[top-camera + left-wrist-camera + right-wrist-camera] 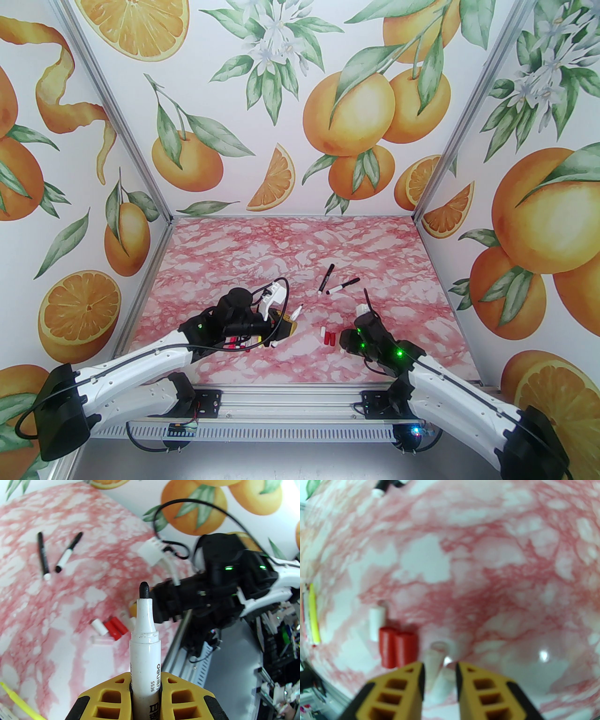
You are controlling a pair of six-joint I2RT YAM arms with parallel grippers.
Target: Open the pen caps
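The neon yellow pen is on the mat below my left gripper. I will next tilt this gripper and bring it down to release the white pen point(296, 311), now uncapped, on the mat beside the neon yellow pen.
My left gripper point(145, 679) is shut on a white pen point(144, 630) that stands upright between its yellow fingers, its black tip bare. In the top view that pen point(296, 311) pokes out of the left gripper point(283, 328) above the mat's left middle. To the right lie the loose pen caps: two red caps point(397, 646), a white cap point(376, 620) and a pale translucent cap point(437, 655). My right gripper point(440, 665) hovers low over the translucent cap, jaws slightly apart and not squeezing it. The red caps point(330, 337) sit just left of the right gripper point(344, 340).
Two black-and-white pens point(326, 279) point(343, 285) lie further back at mid-mat. More pens, one neon yellow point(314, 613), lie under the left arm point(239, 342). The metal rail point(290, 403) runs along the near edge, and the walls close in the sides.
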